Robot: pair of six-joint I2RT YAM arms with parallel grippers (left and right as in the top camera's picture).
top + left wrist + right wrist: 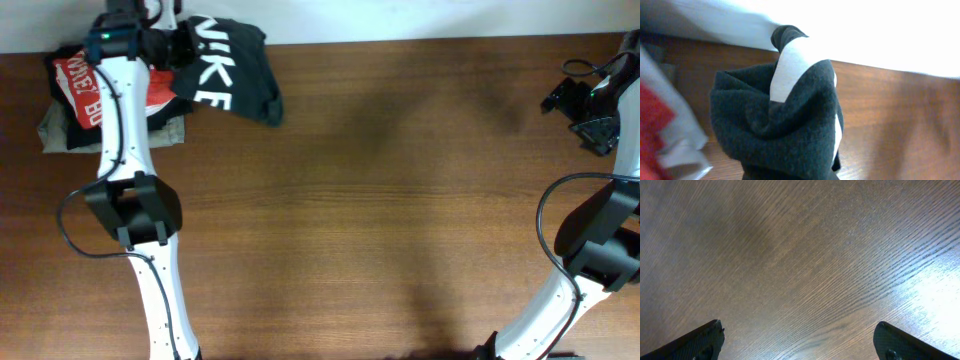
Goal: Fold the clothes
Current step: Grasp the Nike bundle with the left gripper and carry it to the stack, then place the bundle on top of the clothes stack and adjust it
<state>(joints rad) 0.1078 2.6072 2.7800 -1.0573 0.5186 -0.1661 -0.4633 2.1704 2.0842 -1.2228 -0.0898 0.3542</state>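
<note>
I should next move my left gripper left in the overhead view over the red T-shirt [80, 88] and release the dark garment [232, 68], since it hangs beside the pile.
The clothes, a dark charcoal garment [232, 68] with white print letters, hangs bunched over the table's far left, beside a pile. In the left wrist view the garment [785, 130] rises as a bunched fold with a white band and fills the jaw area, hiding the fingers. My left gripper [182, 46] is at the garment's left edge and is shut on its fabric. My right gripper [590, 112] is at the far right, open and empty; its two fingers [800, 345] are spread wide over bare wood.
A red T-shirt with white letters [80, 85] lies on folded khaki and white garments [58, 130] at the far left corner, next to the dark garment. The brown wooden table [380, 200] ends at the white wall behind. Cables hang by the right arm [575, 75].
</note>
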